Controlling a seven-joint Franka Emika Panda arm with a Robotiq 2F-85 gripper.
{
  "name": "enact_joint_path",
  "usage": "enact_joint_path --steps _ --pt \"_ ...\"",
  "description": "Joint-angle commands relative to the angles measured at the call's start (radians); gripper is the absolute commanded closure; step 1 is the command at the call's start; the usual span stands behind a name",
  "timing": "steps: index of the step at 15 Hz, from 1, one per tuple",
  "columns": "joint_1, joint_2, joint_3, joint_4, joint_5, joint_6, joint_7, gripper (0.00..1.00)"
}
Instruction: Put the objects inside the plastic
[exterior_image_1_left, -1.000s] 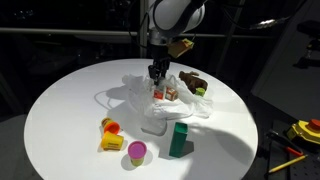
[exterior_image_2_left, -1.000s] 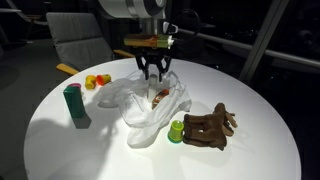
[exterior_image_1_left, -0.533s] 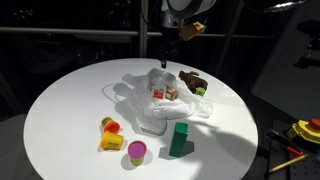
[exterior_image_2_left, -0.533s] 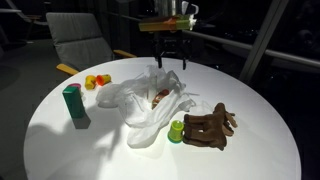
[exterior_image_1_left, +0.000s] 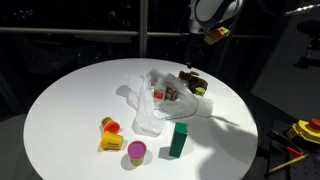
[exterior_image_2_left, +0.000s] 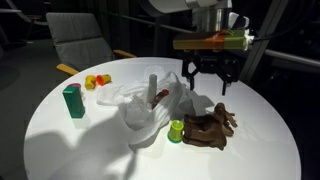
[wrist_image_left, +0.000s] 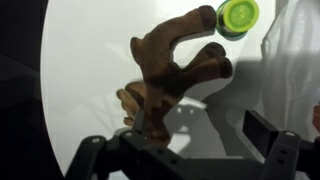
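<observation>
My gripper moves down and left in the wrist view onto the plush toy's middle (exterior_image_2_left: 216, 125) (wrist_image_left: 160, 85) next, since the toy lies below it on that side.
The clear plastic bag (exterior_image_1_left: 150, 100) lies crumpled mid-table and shows in both exterior views (exterior_image_2_left: 140, 108); a red and white item (exterior_image_1_left: 166, 94) sits inside it. A brown plush toy (exterior_image_2_left: 208, 128) lies beside the bag, with a small green cup (exterior_image_2_left: 176, 131) touching it. My gripper (exterior_image_2_left: 208, 80) hovers open and empty above the toy, also in an exterior view (exterior_image_1_left: 190, 62). In the wrist view the toy (wrist_image_left: 165, 70) lies just ahead of my spread fingers (wrist_image_left: 180, 150), with the green cup (wrist_image_left: 238, 15) and the bag's edge (wrist_image_left: 298, 50) beyond.
A green block (exterior_image_1_left: 178, 140), a pink cup (exterior_image_1_left: 136, 152) and a yellow and red toy (exterior_image_1_left: 110, 135) lie near one table edge. The round white table (exterior_image_1_left: 60, 110) drops off all around. A chair (exterior_image_2_left: 80, 48) stands behind it.
My gripper has risen from the bag's opening and moved sideways to hover over the brown plush toy. It stayed open. The bag has shifted slightly.
</observation>
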Motion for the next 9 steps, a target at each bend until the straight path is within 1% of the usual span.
enact_joint_path --steps 1,6,9 --pt "-0.048 0.049 0.003 0.005 0.022 0.101 -0.011 0.0" --pt "-0.078 0.134 0.009 0.061 0.052 0.147 -0.012 0.0" --pt "-0.093 0.189 0.014 0.107 0.082 0.139 -0.014 0.0"
